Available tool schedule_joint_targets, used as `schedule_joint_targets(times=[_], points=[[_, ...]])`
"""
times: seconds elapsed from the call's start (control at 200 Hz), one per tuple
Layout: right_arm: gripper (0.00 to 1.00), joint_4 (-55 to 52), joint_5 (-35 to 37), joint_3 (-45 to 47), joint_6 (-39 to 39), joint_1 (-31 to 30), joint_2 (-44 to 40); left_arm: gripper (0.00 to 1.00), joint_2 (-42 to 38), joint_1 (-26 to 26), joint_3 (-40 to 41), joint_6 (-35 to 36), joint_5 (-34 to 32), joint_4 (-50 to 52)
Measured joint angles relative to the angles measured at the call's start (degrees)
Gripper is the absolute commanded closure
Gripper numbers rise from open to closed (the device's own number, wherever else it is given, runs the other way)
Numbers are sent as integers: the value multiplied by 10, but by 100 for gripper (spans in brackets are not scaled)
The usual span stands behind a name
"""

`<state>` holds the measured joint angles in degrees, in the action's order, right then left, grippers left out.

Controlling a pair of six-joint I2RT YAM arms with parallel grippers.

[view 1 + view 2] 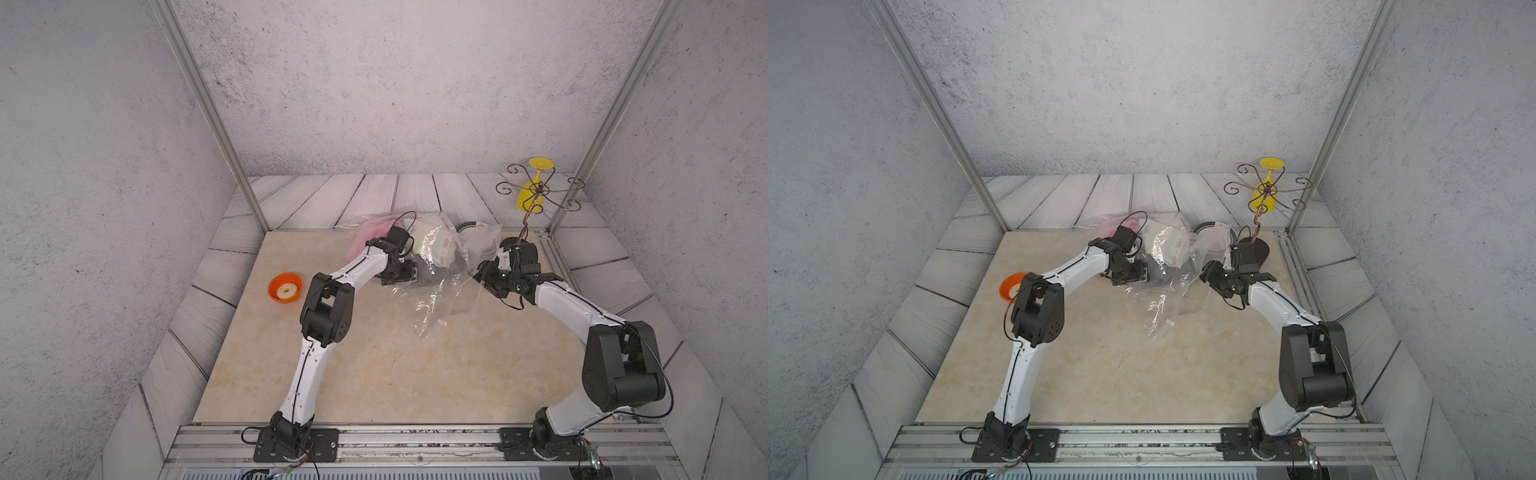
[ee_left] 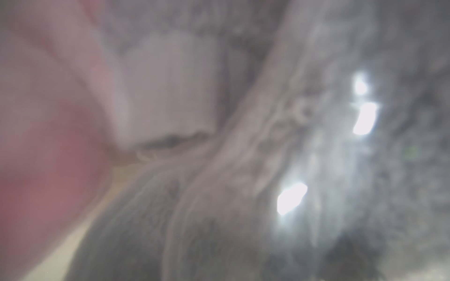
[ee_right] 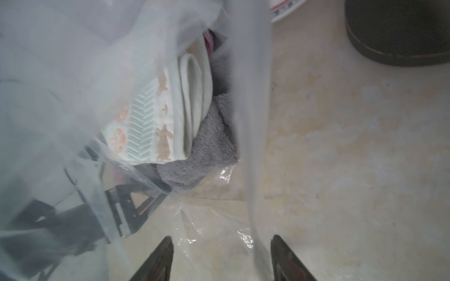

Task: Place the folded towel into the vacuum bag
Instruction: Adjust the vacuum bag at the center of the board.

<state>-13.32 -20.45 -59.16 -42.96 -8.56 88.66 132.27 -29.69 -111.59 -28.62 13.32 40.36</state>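
My right gripper draws its open fingers back onto the bag's zip edge by the white slider clip next, clear of towels, since that edge lies back from it.
The clear crinkly vacuum bag lies at the table's back middle, its white slider clip toward the front. A grey folded towel lies in the bag's mouth under a white patterned towel. Pink cloth shows behind it. My left gripper is at the grey towel under the plastic; its jaws are hidden and its wrist view is blurred. My right gripper stands open at the bag's right side, with the bag's edge strip hanging between its fingers.
An orange bowl with a pale ring inside sits at the left. A wire stand holding a yellow glass rises at the back right, its dark round base close to my right wrist. A striped-rim plate lies behind the bag.
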Motion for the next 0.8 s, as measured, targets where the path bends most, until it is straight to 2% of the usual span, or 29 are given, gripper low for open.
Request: schedule_joint_targets(times=[0.19,0.37,0.596,0.801], points=[[36,-54,51,104,2,-1,-115,20,-144,0,175,-1,6,-29],[37,-56,10,156,20,-4,-162,20,-232,0,262,0,37,-46],[37,-92,-60,171,66,-24,-161,20,-256,-8,334,17,85,-59],[38,-36,-139,177,75,-29,-97,20,-256,-27,355,35,127,-62]])
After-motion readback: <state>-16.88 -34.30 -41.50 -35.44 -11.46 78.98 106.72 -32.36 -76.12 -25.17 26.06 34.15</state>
